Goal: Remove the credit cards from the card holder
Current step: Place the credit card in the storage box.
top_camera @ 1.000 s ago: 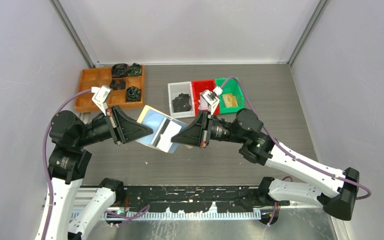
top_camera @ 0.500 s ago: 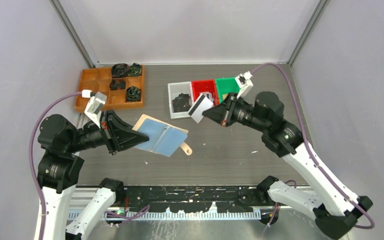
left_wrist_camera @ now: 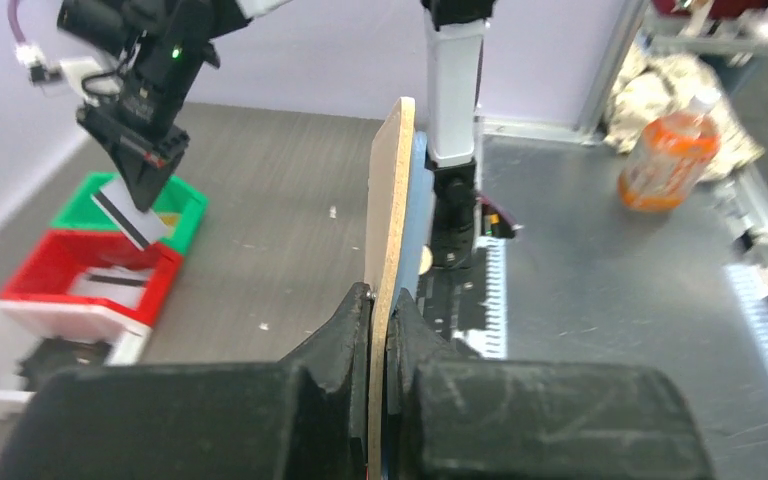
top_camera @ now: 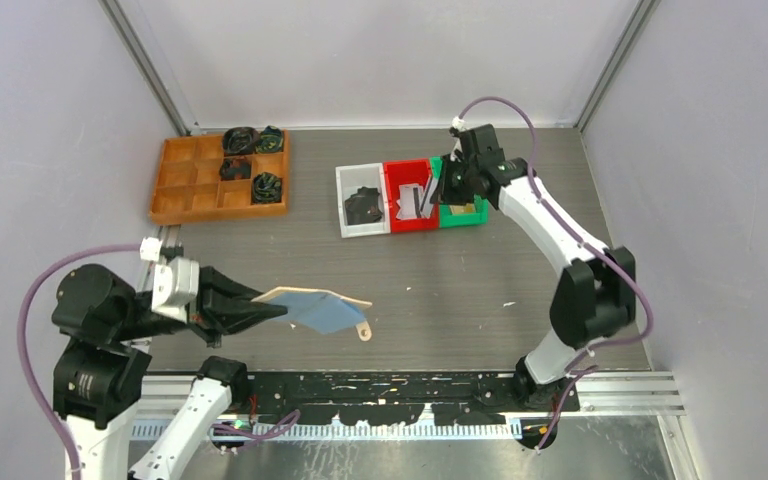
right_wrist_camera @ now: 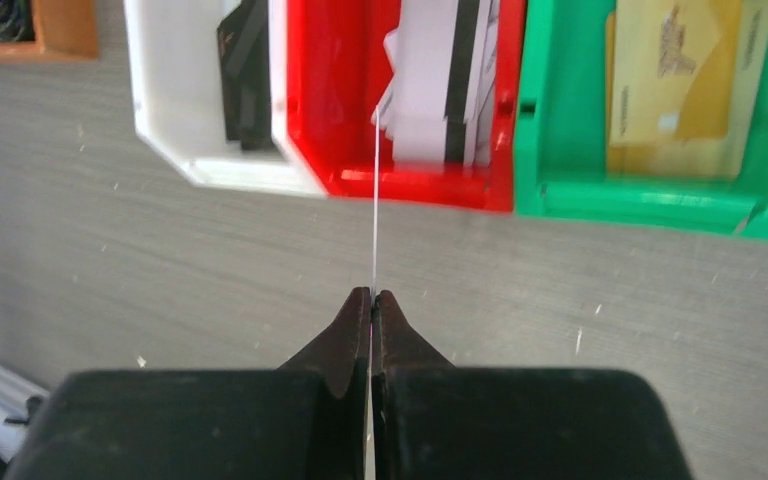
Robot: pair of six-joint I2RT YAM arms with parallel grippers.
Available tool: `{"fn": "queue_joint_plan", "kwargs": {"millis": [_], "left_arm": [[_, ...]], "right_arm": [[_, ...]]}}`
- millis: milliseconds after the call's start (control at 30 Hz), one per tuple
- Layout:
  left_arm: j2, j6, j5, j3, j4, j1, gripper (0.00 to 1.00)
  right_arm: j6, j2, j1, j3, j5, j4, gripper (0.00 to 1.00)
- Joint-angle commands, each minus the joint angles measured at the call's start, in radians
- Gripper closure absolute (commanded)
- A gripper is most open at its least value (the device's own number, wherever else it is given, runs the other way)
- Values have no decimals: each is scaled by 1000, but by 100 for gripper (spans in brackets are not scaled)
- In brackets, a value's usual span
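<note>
The red bin is below my right gripper and holds matching striped cards. My right gripper should move up and to the left in the top view while getting lower, over the red bin.
The card holder (top_camera: 320,308), tan outside and pale blue inside, hangs open above the near left of the table. My left gripper (top_camera: 278,310) is shut on its edge. In the left wrist view the card holder (left_wrist_camera: 390,200) stands edge-on between the fingers of the left gripper (left_wrist_camera: 380,300). My right gripper (top_camera: 438,192) is far off over the red bin (top_camera: 400,225). It is shut on a white credit card with a black stripe (left_wrist_camera: 128,215). From the right wrist that credit card (right_wrist_camera: 375,200) shows as a thin white edge rising from the right gripper (right_wrist_camera: 372,295). More cards (right_wrist_camera: 440,90) lie in the red bin (right_wrist_camera: 310,90).
A white bin (top_camera: 343,200) with black cards (top_camera: 363,205) sits left of the red one. To its right, a green bin (top_camera: 465,215) holds gold cards. An orange compartment tray (top_camera: 185,190) stands at the back left. An orange bottle (left_wrist_camera: 670,160) lies off the table.
My right arm swung away from the card holder and carried the striped card to the red bin. My left arm drew the card holder back toward the near left.
</note>
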Motion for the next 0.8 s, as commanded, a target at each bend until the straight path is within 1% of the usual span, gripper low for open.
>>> {"fn": "queue_joint_plan", "kwargs": {"millis": [0, 100, 233, 400, 467, 567, 700, 733, 767], "left_arm": [[-45, 320, -11, -4, -24, 2, 100], [-76, 464, -40, -25, -43, 2, 99], [-104, 560, -81, -55, -40, 2, 99], [-119, 600, -88, -81, -41, 2, 99], [-131, 633, -95, -97, -31, 2, 97], [-156, 636, -116, -126, 17, 2, 95], [-171, 602, -117, -143, 87, 2, 94], [-176, 584, -117, -156, 121, 2, 92], [-186, 577, -117, -171, 152, 2, 91]], "right_arm": [[-115, 139, -7, 206, 16, -55, 99], [-137, 238, -11, 301, 7, -95, 99], [-144, 313, -15, 368, -1, -107, 99], [-161, 378, -21, 451, -5, -129, 99], [-164, 410, -21, 487, -12, -148, 99], [-167, 460, -22, 532, -46, -165, 99], [-149, 504, -21, 564, -135, -173, 99], [-141, 512, -20, 561, -152, -171, 98], [-133, 519, -20, 558, -155, -169, 94]]}}
